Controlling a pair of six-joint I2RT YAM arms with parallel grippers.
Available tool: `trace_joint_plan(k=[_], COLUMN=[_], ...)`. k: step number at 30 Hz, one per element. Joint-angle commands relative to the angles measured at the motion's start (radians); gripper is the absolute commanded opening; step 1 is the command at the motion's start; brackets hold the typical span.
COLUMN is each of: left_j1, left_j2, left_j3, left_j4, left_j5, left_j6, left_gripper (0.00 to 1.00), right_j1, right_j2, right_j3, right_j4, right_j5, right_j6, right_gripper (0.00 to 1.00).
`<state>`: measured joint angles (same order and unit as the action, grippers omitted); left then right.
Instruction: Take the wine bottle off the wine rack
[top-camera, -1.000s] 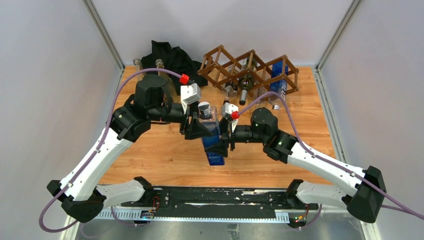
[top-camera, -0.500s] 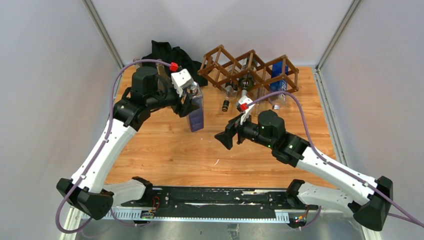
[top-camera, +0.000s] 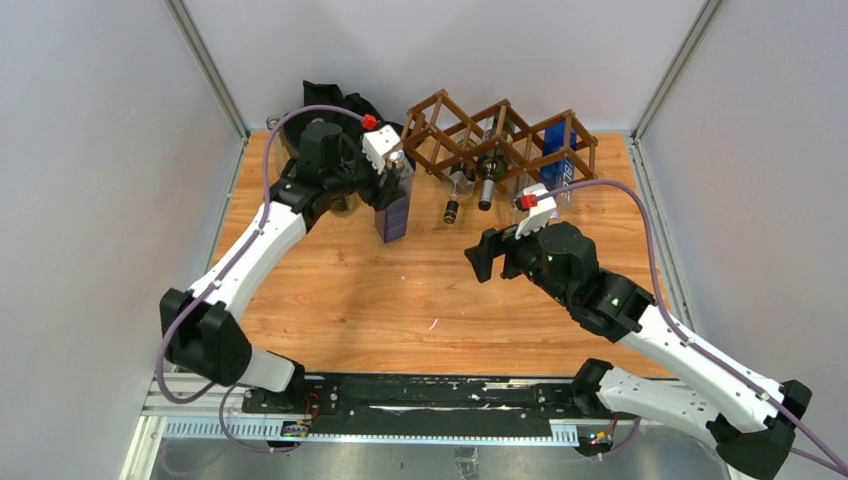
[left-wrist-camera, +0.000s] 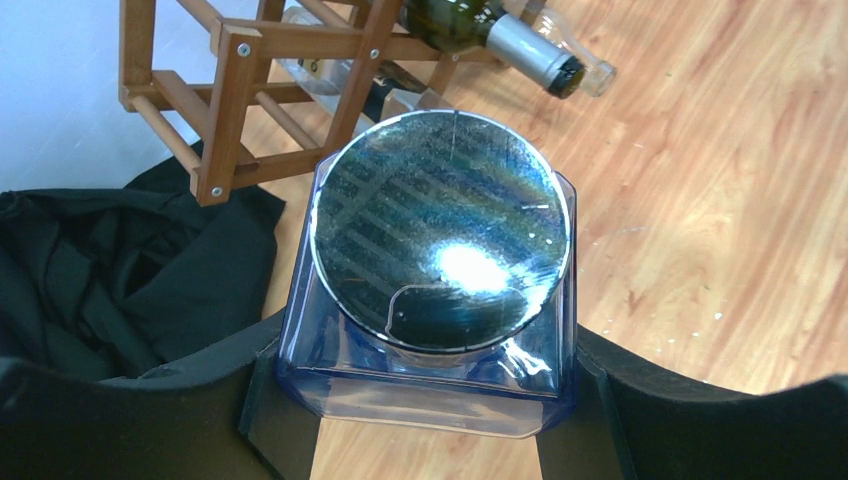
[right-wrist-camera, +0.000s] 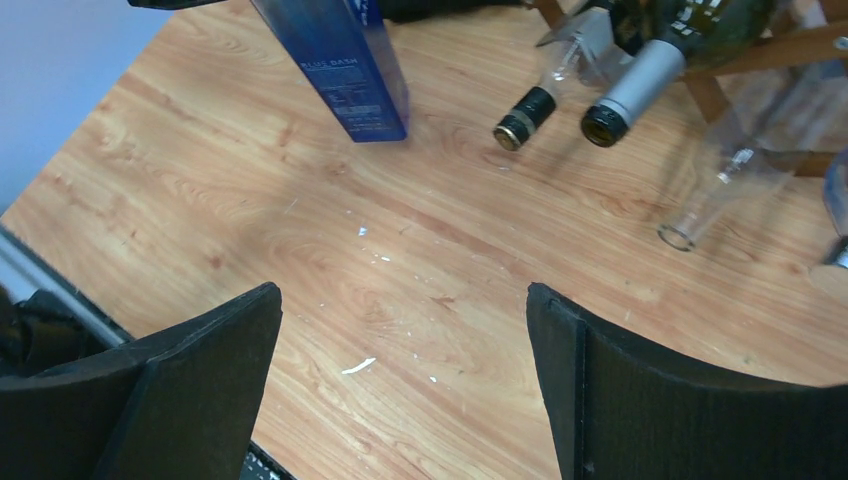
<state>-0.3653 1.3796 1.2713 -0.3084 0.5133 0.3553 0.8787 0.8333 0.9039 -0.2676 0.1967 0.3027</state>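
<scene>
My left gripper moves the blue square bottle (top-camera: 392, 212) outward toward the black cloth beside the rack's end next, as the bottle is already upright just above the table.
My left gripper (top-camera: 388, 185) is shut on the shoulders of a blue square bottle (top-camera: 392, 212) with a silver cap (left-wrist-camera: 440, 230). The bottle is held upright by the left end of the wine rack (top-camera: 500, 135), its base (right-wrist-camera: 370, 125) still above the table. In the left wrist view both fingers (left-wrist-camera: 270, 400) press its sides. A dark green wine bottle (top-camera: 487, 175) with a silver neck (right-wrist-camera: 640, 85) lies in the rack's middle cell. My right gripper (top-camera: 485, 255) hovers open over bare wood (right-wrist-camera: 405, 340), in front of the rack, holding nothing.
A small bottle with a black cap (top-camera: 452, 208) and a clear bottle (right-wrist-camera: 715, 195) stick out of the rack's lower cells. Another blue bottle (top-camera: 560, 165) fills the right cell. A black cloth (top-camera: 340, 110) is heaped at the back left. Grey walls enclose the table.
My left arm carried the blue bottle from the table's middle to the back left beside the rack. The right gripper let go of it, opened wide and drew back to the right.
</scene>
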Motion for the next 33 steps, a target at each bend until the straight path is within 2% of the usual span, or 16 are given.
trace_joint_plan(k=[1,6,10,18,27,28,30,31,32,33], left_j1=[0.049,0.089,0.096,0.124,0.13,0.131,0.131,0.13,0.129,0.129], left_j2=[0.059,0.166,0.215,0.283,0.362,0.366,0.367,0.367,0.365,0.36], left_j3=[0.139,0.202,0.217,0.211,0.252,0.252,0.245,0.243,0.241,0.239], left_j4=[0.19,0.181,0.19,0.352,0.376,0.377,0.376,0.372,0.37,0.37], left_j5=[0.016,0.029,-0.011,0.008,-0.03,-0.035,-0.057,-0.082,-0.114,-0.142], left_j6=[-0.017,-0.066,-0.043,-0.126,-0.131,-0.127,-0.113,-0.107,-0.107,-0.113], left_gripper=[0.0,0.0,0.0,0.0,0.0,0.02,0.16,0.3,0.38,0.49], right_j1=[-0.03,-0.076,-0.105,-0.185,-0.322,-0.336,-0.372,-0.395,-0.405,-0.417], right_j2=[-0.003,0.03,0.055,0.065,0.102,0.113,0.142,0.16,0.179,0.199], right_j3=[0.018,0.042,0.053,0.018,0.047,0.055,0.076,0.085,0.094,0.1], right_j4=[-0.047,-0.065,-0.066,-0.035,-0.037,-0.039,-0.039,-0.039,-0.036,-0.03], right_j5=[0.133,0.142,0.129,0.096,0.023,0.014,-0.013,-0.033,-0.048,-0.064], right_j6=[0.057,0.086,0.081,0.099,0.138,0.142,0.157,0.165,0.172,0.174], right_gripper=[0.96,0.96,0.96,0.96,0.97,0.97,0.97,0.97,0.97,0.97])
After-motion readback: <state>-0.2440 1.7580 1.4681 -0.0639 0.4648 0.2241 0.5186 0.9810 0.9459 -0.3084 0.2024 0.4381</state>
